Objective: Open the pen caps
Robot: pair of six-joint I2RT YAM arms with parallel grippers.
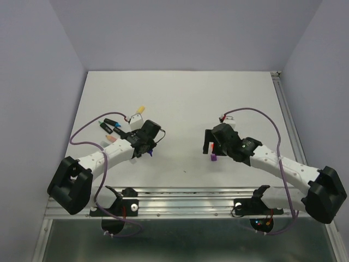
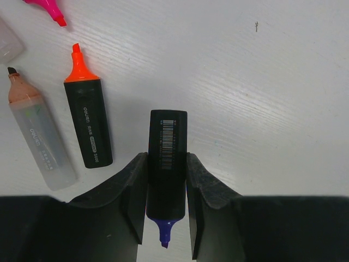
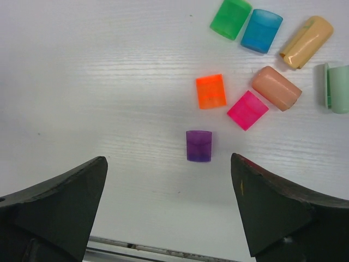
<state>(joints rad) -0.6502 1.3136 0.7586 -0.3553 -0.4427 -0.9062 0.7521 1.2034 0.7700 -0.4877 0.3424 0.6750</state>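
Note:
I will next lower my left gripper toward the orange-tipped pen and set the black pen (image 2: 168, 142) down beside it on the tabletop, because the purple tip is bare.
My left gripper (image 2: 167, 158) is shut on a black pen (image 2: 168, 142). Its bare purple tip (image 2: 164, 237) points back between the fingers, with no cap on it. In the top view the left gripper (image 1: 146, 143) is at the left and the right gripper (image 1: 214, 144) is at the centre right. My right gripper (image 3: 168, 161) stands wide open above the table with nothing between its fingers. A purple pen cap (image 3: 199, 146) lies on the table just beyond it. Orange (image 3: 211, 91), pink (image 3: 247, 110), peach (image 3: 276, 88), green (image 3: 230, 18), blue (image 3: 262, 30) and yellow (image 3: 306, 41) caps lie farther off.
Uncapped pens lie left of the held one: a black one with an orange tip (image 2: 87, 123), a pale one with a peach tip (image 2: 38, 136) and a pink tip (image 2: 49, 10). A mint cap (image 3: 338, 88) sits at the right edge. The table's metal front rail (image 1: 185, 192) runs near both arm bases.

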